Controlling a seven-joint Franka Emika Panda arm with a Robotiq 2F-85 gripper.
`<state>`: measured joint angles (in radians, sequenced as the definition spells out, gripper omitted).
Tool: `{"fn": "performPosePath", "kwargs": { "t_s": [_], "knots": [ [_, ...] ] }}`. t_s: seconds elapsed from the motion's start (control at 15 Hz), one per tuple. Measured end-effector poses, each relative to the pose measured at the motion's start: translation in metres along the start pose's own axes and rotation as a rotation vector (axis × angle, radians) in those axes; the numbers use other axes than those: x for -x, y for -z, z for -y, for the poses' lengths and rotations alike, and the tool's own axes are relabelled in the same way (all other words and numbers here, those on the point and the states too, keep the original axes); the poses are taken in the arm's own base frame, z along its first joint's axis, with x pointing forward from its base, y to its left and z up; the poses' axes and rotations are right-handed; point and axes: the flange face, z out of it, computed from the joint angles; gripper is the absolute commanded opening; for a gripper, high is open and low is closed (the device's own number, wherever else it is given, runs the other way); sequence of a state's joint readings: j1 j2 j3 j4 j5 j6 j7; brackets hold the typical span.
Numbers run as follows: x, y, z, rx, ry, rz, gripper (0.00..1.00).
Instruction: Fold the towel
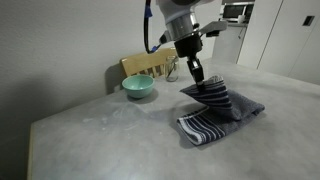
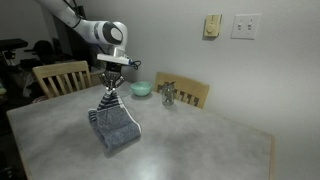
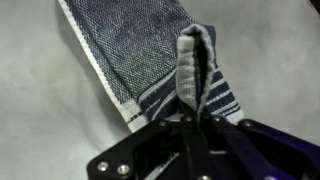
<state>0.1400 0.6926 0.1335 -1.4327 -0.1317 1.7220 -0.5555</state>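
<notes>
The gripper should next lower and turn to carry the towel's raised striped end, which stands peaked, down onto the striped part of the towel lying on the tabletop and release it there.
The blue-grey towel (image 1: pixel 222 112) lies on the grey table, with one striped end lifted into a peak. It also shows in an exterior view (image 2: pixel 114 124) and in the wrist view (image 3: pixel 140 50), where navy and white bands are visible. My gripper (image 1: pixel 198 76) is shut on the raised striped end and holds it above the rest of the towel. It shows in both exterior views (image 2: pixel 112 90). In the wrist view the fingers (image 3: pixel 195 118) pinch a vertical fold of cloth.
A teal bowl (image 1: pixel 138 87) stands behind the towel near the table's back edge, also in an exterior view (image 2: pixel 141 88). Wooden chairs (image 2: pixel 62 76) stand around the table (image 2: pixel 200 140). A clear glass jar (image 2: pixel 168 95) sits by the bowl.
</notes>
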Motion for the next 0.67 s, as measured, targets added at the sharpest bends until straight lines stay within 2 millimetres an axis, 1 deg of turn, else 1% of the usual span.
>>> {"fn": "performPosePath", "kwargs": {
  "t_s": [0.2, 0.33, 0.47, 0.67],
  "knots": [
    [-0.013, 0.004, 0.016, 0.133, -0.091, 0.061, 0.02],
    [-0.021, 0.005, 0.027, 0.190, -0.154, 0.078, 0.02],
    [-0.026, 0.004, 0.036, 0.208, -0.209, 0.079, 0.02],
    [-0.028, -0.001, 0.040, 0.208, -0.278, 0.078, 0.02]
  ]
}}
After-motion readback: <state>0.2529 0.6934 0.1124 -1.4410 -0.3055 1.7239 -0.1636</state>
